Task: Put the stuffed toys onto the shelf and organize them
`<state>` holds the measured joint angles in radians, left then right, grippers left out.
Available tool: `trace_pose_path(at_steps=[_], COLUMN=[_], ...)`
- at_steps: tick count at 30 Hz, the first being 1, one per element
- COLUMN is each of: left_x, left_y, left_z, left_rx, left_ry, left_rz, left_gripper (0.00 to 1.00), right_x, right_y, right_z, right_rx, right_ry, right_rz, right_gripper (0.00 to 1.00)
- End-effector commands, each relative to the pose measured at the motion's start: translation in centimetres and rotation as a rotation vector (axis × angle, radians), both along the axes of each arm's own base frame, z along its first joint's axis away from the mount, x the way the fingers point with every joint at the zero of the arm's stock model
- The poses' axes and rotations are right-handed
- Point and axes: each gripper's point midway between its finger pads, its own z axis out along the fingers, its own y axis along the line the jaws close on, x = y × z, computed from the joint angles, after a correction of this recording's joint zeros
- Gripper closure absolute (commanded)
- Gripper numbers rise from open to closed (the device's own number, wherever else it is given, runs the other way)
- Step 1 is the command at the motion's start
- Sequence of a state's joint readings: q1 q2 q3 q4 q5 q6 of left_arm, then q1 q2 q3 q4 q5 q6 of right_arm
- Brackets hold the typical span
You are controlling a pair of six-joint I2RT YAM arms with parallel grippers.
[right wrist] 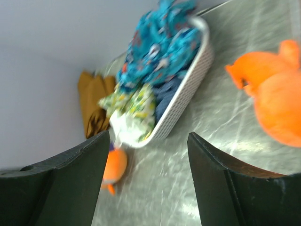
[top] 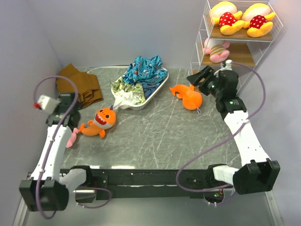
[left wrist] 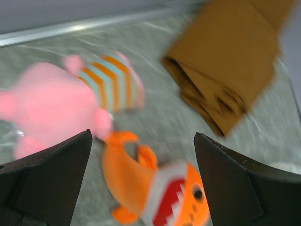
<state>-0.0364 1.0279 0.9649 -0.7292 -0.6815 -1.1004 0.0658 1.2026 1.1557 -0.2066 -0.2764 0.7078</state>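
I need to move my left gripper back toward my base and down onto the pink toy's striped body (left wrist: 112,84) next.
The white wire shelf (top: 201,44) stands at the back right. Two yellow toys with red dotted bodies (top: 229,20) (top: 257,21) lie on its top board, a pink striped toy (top: 215,50) on the middle board. An orange shark (top: 189,96) lies on the table by my right gripper (top: 201,76), which is open and empty; it also shows in the right wrist view (right wrist: 275,96). Another orange shark (top: 99,121) (left wrist: 155,186) and a pink striped toy (top: 71,138) (left wrist: 70,101) lie at the left. My left gripper (left wrist: 143,181) is open above them.
A white oval tray (top: 155,92) holds a blue-patterned cloth heap (top: 143,70) at the back middle; it shows in the right wrist view (right wrist: 188,94) too. A brown folded cloth (top: 80,84) (left wrist: 225,61) lies at the back left. Grey walls close the left and back.
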Motion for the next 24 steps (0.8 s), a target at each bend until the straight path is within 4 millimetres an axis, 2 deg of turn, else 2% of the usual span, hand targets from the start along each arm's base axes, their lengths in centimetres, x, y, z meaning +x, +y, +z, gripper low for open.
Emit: trace_pose_path(at_steps=[1, 2, 3, 5, 6, 11, 15, 20, 21, 23, 24], left_x=[-1.8, -1.9, -2.3, -1.5, -1.2, 1.1, 1.8, 0.5, 0.1, -0.7, -0.9], left_y=[4.5, 5.3, 6.4, 7.3, 8.0, 9.2, 9.1, 7.4, 7.0, 6.7, 6.5], left_z=[-2.8, -2.7, -4.1, -4.6, -5.7, -7.1, -9.5, -15.3, -16.9, -18.4, -19.2], left_rx=[-0.126, -0.131, -0.142, -0.172, -0.188, -0.222, -0.252, -0.354, -0.393, -0.422, -0.443], left_ry=[0.075, 0.084, 0.147, 0.167, 0.205, 0.226, 0.258, 0.354, 0.39, 0.435, 0.464], left_rz=[0.242, 0.284, 0.336, 0.35, 0.368, 0.38, 0.373, 0.364, 0.365, 0.366, 0.363], left_gripper=[0.03, 0.03, 0.03, 0.03, 0.03, 0.01, 0.04, 0.1, 0.13, 0.22, 0.39], right_x=[-2.2, -2.5, -2.8, -3.4, -3.6, -4.6, -5.1, -5.2, -5.2, -5.2, -5.3], right_y=[3.0, 3.5, 4.3, 5.3, 5.6, 7.7, 8.2, 8.2, 8.2, 8.2, 8.2], right_z=[2.1, 2.1, 2.3, 2.3, 2.5, 2.7, 3.0, 3.2, 3.2, 3.3, 3.3], right_rx=[-0.05, -0.046, -0.043, -0.044, -0.045, -0.044, -0.049, -0.047, -0.051, -0.053, -0.058], right_ry=[-0.092, -0.093, -0.1, -0.105, -0.112, -0.121, -0.133, -0.139, -0.141, -0.142, -0.139], right_rz=[0.119, 0.132, 0.155, 0.183, 0.192, 0.256, 0.273, 0.268, 0.267, 0.266, 0.268], right_gripper=[0.26, 0.26, 0.26, 0.26, 0.26, 0.26, 0.26, 0.26, 0.25, 0.25, 0.25])
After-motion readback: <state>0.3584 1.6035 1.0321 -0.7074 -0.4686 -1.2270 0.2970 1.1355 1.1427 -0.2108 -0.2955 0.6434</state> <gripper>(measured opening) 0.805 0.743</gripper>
